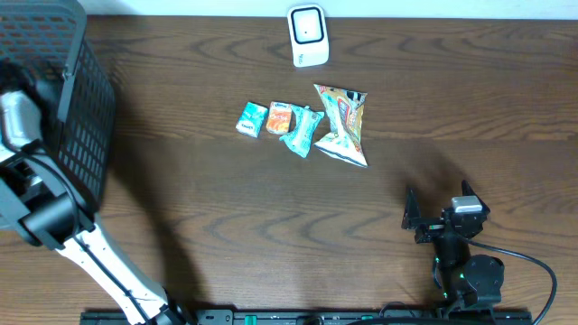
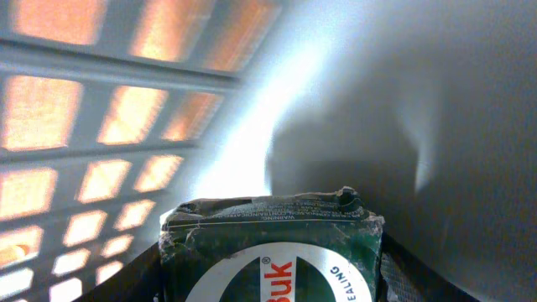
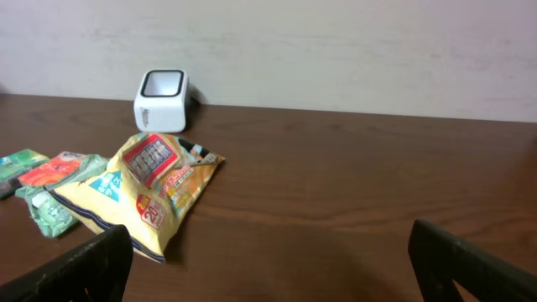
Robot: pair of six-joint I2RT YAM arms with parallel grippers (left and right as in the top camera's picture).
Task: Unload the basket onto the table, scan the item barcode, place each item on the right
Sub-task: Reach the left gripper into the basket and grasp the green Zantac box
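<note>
The robot will next raise its left gripper over the basket's side, then lower it and release the packet on the tabletop beside the small teal box, because that spot is bare.
A dark green packet (image 2: 268,226) with a white ring and red letters on its face sits between my left gripper's fingers (image 2: 126,281), inside the black mesh basket (image 1: 86,117). The left gripper (image 2: 270,281) is shut on it, with a finger against each side. No barcode shows on the packet. In the overhead view the left arm (image 1: 27,117) reaches into the basket and its jaws are hidden. The white scanner (image 1: 308,36) (image 3: 160,99) stands at the table's far edge. My right gripper (image 1: 440,203) (image 3: 273,264) rests open near the front right, holding nothing.
A yellow snack bag (image 1: 341,124) (image 3: 155,189), a teal pouch (image 1: 305,129), an orange pack (image 1: 281,118) and a small teal box (image 1: 252,119) lie in a row below the scanner. The basket's wall (image 2: 101,126) rises close on the left of the packet.
</note>
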